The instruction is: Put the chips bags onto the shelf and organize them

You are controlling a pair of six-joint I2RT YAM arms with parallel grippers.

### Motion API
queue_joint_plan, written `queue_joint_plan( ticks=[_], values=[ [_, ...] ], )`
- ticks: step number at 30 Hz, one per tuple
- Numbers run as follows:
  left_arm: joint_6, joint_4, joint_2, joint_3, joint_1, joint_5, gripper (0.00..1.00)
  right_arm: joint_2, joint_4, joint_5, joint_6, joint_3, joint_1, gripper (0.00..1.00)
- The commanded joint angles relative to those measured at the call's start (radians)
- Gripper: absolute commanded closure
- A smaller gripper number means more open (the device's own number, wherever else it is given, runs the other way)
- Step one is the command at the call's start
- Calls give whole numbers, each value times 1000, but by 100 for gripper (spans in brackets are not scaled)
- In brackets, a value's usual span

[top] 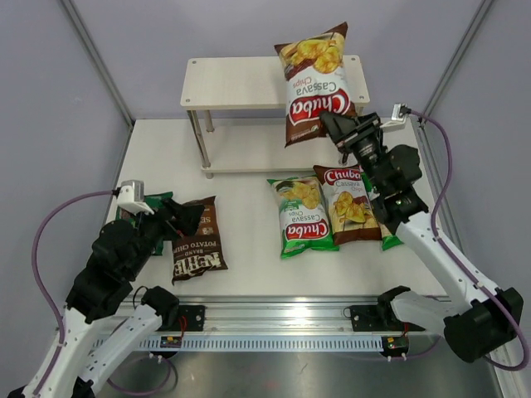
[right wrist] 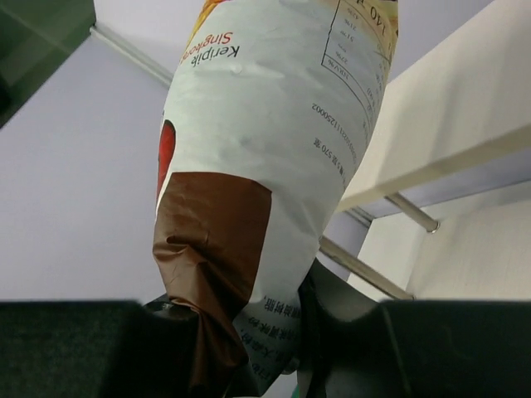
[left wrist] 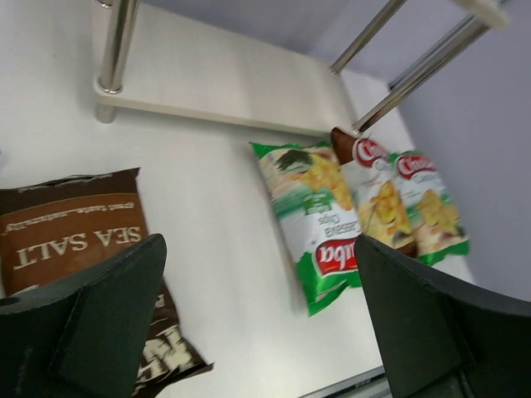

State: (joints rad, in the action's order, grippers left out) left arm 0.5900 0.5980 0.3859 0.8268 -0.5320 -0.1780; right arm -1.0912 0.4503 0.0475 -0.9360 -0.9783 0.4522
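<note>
Next, my right gripper goes outward and to the right in the top view to release the Chuba Cassava bag, since the top board's nearer end [top: 357,81] lies outward of it.
My right gripper [top: 336,126] is shut on the bottom of a brown Chuba Cassava bag [top: 317,81] and holds it upright in front of the shelf's top board [top: 236,80]; its white back fills the right wrist view [right wrist: 265,149]. On the table lie a green Chuba bag [top: 302,214], a brown Chuba bag [top: 348,204], a second green Chuba bag [left wrist: 430,203] beyond it, and the dark brown Kettle bag [top: 197,238]. The dark green REAL bag [top: 158,203] is mostly hidden under my left arm. My left gripper [left wrist: 257,323] is open, above the table beside the Kettle bag [left wrist: 70,240].
The shelf's lower board [left wrist: 216,83] and silver legs [left wrist: 116,41] stand at the back of the white table. Grey walls close in the sides and back. A metal rail [top: 282,327] runs along the near edge between the arm bases.
</note>
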Motion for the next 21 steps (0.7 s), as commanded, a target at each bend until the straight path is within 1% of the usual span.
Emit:
queue_joint_plan(
  ticks=[1, 3, 5, 8, 10, 13, 15, 17, 19, 21],
  values=[
    [-176, 161, 73, 110, -3, -14, 1, -73, -28, 60, -179, -114, -116, 77],
    [-228, 204, 80, 123, -3, -14, 1, -139, -48, 92, -234, -175, -162, 77],
    [-248, 220, 71, 112, -3, -37, 1, -177, -71, 112, -267, -219, -213, 77],
    [-251, 203, 36, 69, -5, -44, 1, -257, -129, 114, -282, -282, -242, 77],
    [-269, 172, 16, 57, -3, -6, 1, -288, -148, 123, -294, -306, -253, 76],
    [-260, 166, 14, 44, -3, -26, 1, -357, -203, 169, -322, -355, -277, 73],
    [-262, 160, 15, 37, -3, -17, 1, -397, -240, 176, -327, -396, -288, 69],
    [-262, 158, 11, 34, -3, -12, 1, -412, -297, 147, -314, -427, -290, 68],
    [-262, 154, 5, 31, -3, -5, 1, -418, -340, 114, -291, -450, -290, 63],
    [-263, 151, -7, 28, -3, -3, 1, -415, -380, 86, -282, -464, -290, 61]
  ],
)
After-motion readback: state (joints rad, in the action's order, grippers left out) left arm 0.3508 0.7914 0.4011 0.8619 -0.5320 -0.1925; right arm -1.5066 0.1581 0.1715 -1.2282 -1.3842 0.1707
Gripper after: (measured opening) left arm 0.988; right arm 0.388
